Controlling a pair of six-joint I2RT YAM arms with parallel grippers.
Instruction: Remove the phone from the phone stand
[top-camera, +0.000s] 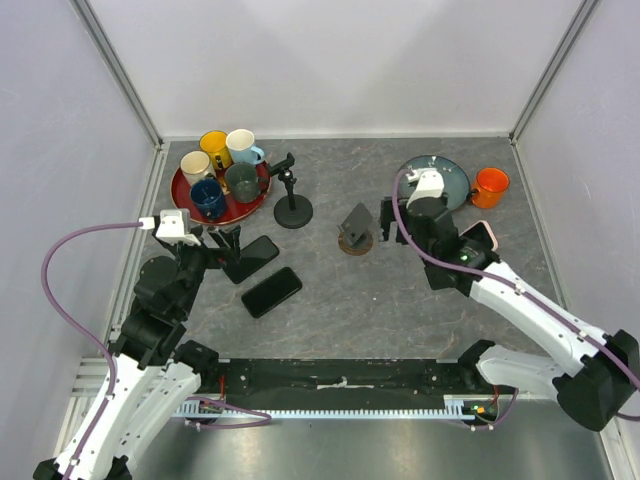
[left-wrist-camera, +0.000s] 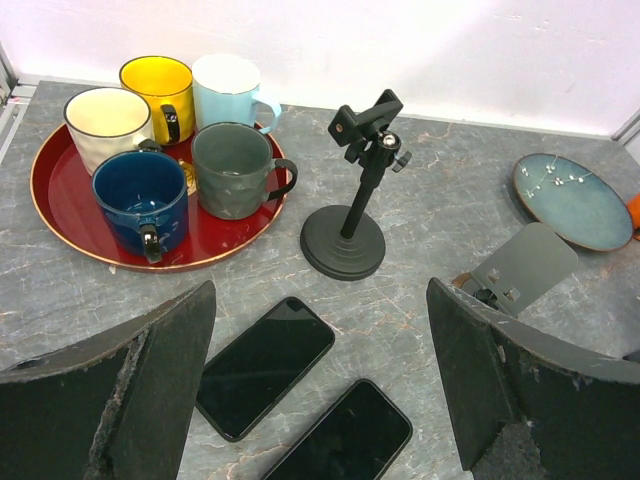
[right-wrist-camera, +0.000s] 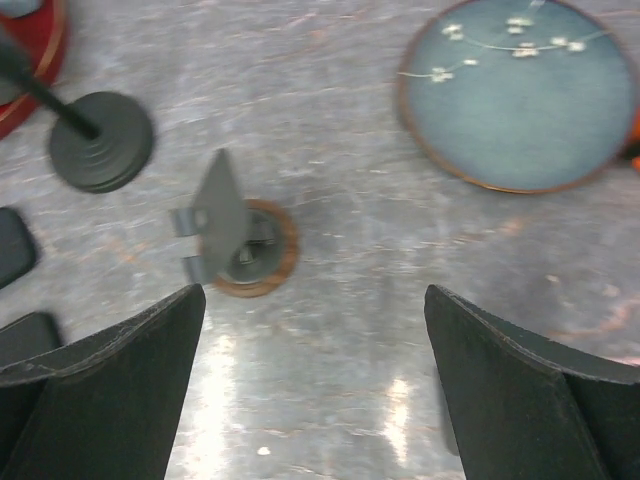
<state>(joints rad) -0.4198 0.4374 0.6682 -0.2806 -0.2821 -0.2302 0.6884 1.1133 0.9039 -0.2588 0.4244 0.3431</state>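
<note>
I need to move my right gripper to the right in the top view next, onto the upper edge of the light-edged phone, because the black phones already lie flat.
Two black phones lie flat on the grey table, apart from any stand. The left wrist view shows both, one farther and one nearer. A black clamp phone stand holds nothing. So does a grey plate-type stand on a brown base. My left gripper hovers open over the two phones. My right gripper is open above bare table, just right of the grey stand.
A red tray with several mugs sits at the back left. A blue-green plate and an orange mug are at the back right. A light-edged flat object is partly under the right arm.
</note>
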